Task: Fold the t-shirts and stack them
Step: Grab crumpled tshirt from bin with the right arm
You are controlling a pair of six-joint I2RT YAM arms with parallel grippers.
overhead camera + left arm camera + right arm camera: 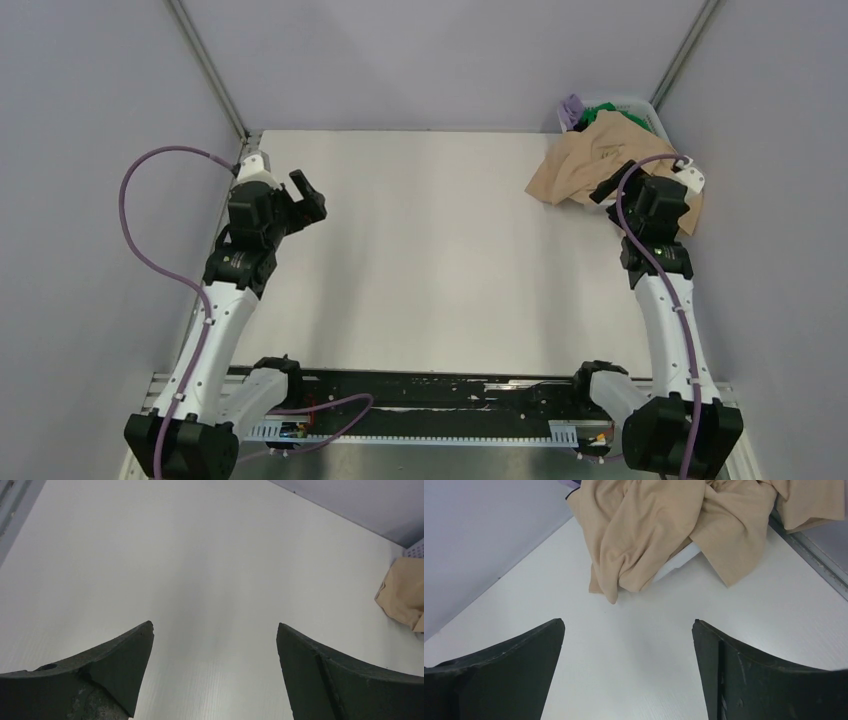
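I should move my right gripper outward next and lower it onto the tan shirt's folds over the basket.
A tan t-shirt (585, 160) lies crumpled at the table's far right corner, draped over the rim of a white basket (648, 112). Green (604, 109) and lilac (570, 107) cloth show in the basket behind it. No black shirt is in view. My right gripper (607, 189) is open and empty, just in front of the tan shirt; in the right wrist view the shirt (659, 525) hangs beyond my spread fingers (729, 670). My left gripper (310, 195) is open and empty above the table's left side. The tan shirt also shows far right in the left wrist view (402, 595).
The white table (430, 260) is walled by grey panels on the back and both sides. A metal rail (814, 555) runs along the table's right edge. Purple cables loop off both arms.
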